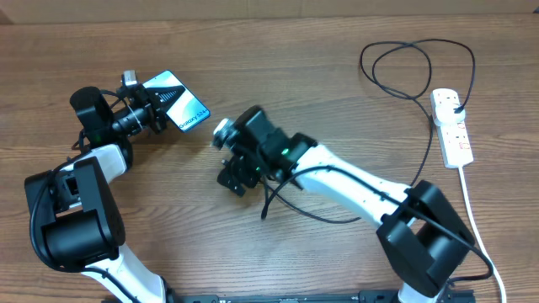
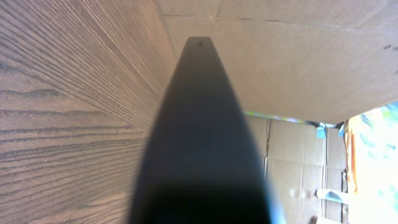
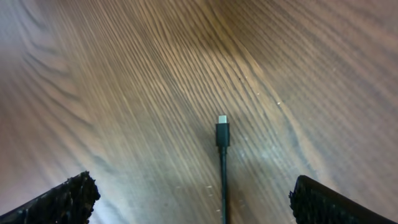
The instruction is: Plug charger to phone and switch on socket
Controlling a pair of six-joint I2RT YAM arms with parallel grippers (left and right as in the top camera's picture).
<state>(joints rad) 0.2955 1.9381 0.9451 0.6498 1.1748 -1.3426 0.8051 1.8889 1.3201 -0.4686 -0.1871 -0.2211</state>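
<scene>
The robot is going to lower its right gripper next onto the connector's black body point(image 3: 222, 135), just behind the connector's metal tip.
The phone point(image 1: 181, 101), pale-screened with blue lettering, is held tilted off the table at the upper left by my left gripper point(image 1: 154, 112), which is shut on it. In the left wrist view its dark edge point(image 2: 199, 124) fills the middle. The charger's black cable point(image 1: 396, 84) loops at the upper right, and its white plug point(image 1: 455, 103) sits in the white socket point(image 1: 455, 135). The metal-tipped connector point(image 3: 222, 129) lies on the wood between the wide-open fingers of my right gripper point(image 3: 199, 202). In the overhead view, my right gripper point(image 1: 232, 175) hovers mid-table and hides the connector.
The socket's thick white cord point(image 1: 478, 223) runs down the right side towards the front edge. A loose stretch of black cable point(image 1: 286, 206) trails behind the right wrist. A cardboard wall point(image 2: 298, 56) stands past the table's far edge.
</scene>
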